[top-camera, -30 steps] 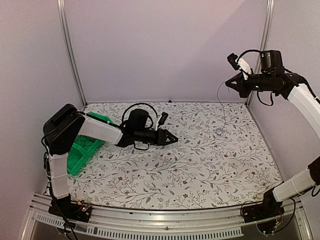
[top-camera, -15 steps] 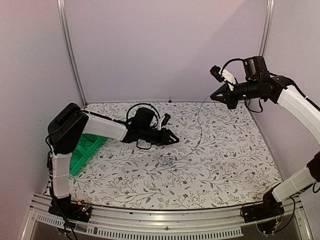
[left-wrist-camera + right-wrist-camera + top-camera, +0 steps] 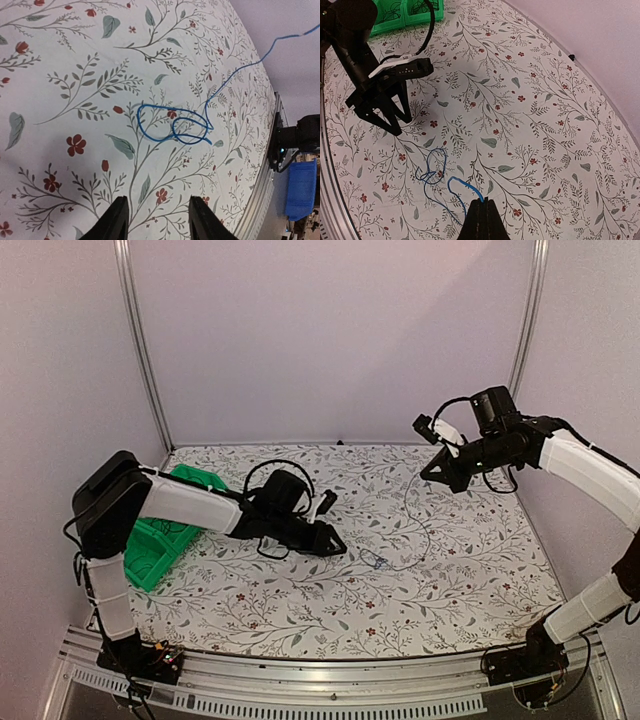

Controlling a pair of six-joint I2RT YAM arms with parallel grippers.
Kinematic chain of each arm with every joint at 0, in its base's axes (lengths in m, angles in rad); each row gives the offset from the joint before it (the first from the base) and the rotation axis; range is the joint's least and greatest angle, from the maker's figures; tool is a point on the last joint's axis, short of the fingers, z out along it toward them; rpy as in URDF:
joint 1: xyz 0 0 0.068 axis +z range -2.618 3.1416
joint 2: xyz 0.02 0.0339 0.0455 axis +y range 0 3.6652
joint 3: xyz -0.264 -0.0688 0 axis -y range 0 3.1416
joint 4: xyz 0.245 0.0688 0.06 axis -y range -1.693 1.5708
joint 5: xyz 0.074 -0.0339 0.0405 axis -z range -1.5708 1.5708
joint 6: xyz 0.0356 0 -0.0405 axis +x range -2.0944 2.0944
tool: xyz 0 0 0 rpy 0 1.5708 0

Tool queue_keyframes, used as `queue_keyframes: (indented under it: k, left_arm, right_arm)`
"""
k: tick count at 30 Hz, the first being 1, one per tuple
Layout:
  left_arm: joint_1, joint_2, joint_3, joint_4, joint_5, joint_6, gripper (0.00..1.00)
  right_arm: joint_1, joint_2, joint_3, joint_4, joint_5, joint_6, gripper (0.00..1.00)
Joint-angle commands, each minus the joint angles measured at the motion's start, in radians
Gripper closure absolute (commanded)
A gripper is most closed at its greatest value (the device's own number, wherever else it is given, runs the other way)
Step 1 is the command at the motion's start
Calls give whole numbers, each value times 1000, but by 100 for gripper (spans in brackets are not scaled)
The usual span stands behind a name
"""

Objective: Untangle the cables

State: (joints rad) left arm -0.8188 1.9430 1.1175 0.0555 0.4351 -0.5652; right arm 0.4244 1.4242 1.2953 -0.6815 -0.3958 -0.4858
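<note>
My left gripper goes to the right in the top view and down onto the blue cable's loose end next, which sticks out beside the loops.
A thin bright blue cable runs from my right gripper down to the table, where it ends in a few small loops. In the right wrist view the right gripper is shut on the blue cable's end, held above the table. My left gripper is open and empty, low over the table just left of the loops. In the left wrist view the loops lie ahead of the left gripper. I cannot make out any black or dark brown cables on the table.
A green bin sits at the table's left edge behind the left arm, with dark strands inside; it also shows in the right wrist view. The floral table cover ends at walls at the back and right.
My right gripper has come down and to the left with the blue cable. The cable's loose end has swung left and settled as loops in front of the left gripper, which dipped lower.
</note>
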Motion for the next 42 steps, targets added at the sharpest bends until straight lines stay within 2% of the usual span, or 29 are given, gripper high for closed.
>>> queue_keyframes:
  k: [1, 4, 15, 28, 33, 39, 42]
  left_arm:
    - [-76, 8, 64, -44, 2, 82, 60]
    - [-110, 25, 111, -37, -28, 112, 58]
    - [-113, 218, 323, -181, 83, 101, 59]
    - [-109, 307, 409, -156, 145, 98, 65]
    - [-101, 318, 414, -133, 152, 90, 73]
    - [-81, 304, 378, -92, 176, 74, 100]
    - [-70, 252, 324, -83, 172, 72, 100]
  right_arm:
    - [0, -37, -15, 26, 7, 17, 100]
    - [-1, -41, -14, 28, 8, 21, 100]
    - [-1, -51, -22, 34, 8, 22, 100]
    - [0, -52, -24, 34, 7, 21, 100]
    - [0, -51, -22, 36, 10, 20, 100]
    - [-1, -49, -18, 38, 14, 19, 100]
    - [-10, -47, -3, 44, 50, 26, 100]
